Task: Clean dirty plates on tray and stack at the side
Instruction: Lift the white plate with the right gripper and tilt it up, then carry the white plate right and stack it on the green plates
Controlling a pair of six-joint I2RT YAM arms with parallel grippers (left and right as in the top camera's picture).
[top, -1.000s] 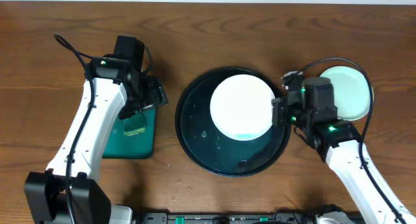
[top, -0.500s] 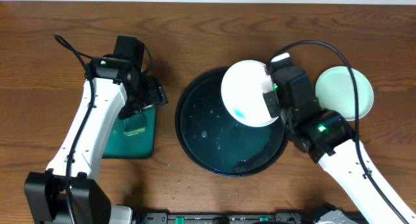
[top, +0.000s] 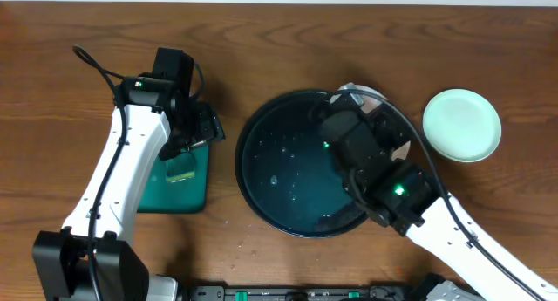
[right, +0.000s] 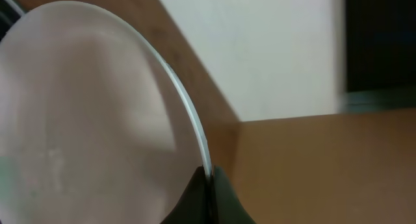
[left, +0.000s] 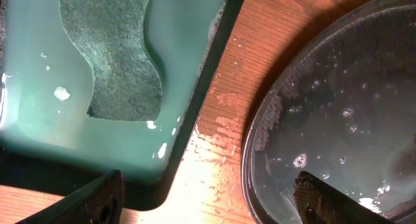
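I should move my right gripper off the tray next, level the white plate (top: 362, 91) and lower it onto the pale-mint plate (top: 462, 125), then let it go, because that one is at the side.
The round black tray (top: 277, 174) sits wet and glossy at the table's middle; its rim (left: 257, 146) also shows in the left wrist view. My right gripper (top: 353, 105) hangs over the tray's far right side, shut on the rim of a white plate (top: 362, 91) tipped up on edge. Up close, the right gripper (right: 209, 177) pinches that plate (right: 84, 120) at its lower edge. A pale-mint plate (top: 462, 125) lies on the table to the right of the tray. My left gripper (top: 202, 131) (left: 208, 201) stands open between the rectangular tray and the round tray, holding nothing.
A rectangular teal-green tray lies at the left, with a green sponge (top: 181, 166) (left: 117, 55) in it. Water drops wet the wood (left: 214, 120) between the two trays.
The right arm has swung left over the round tray, lifting the white plate off it and tipping it from flat to on edge. The left arm has not moved.
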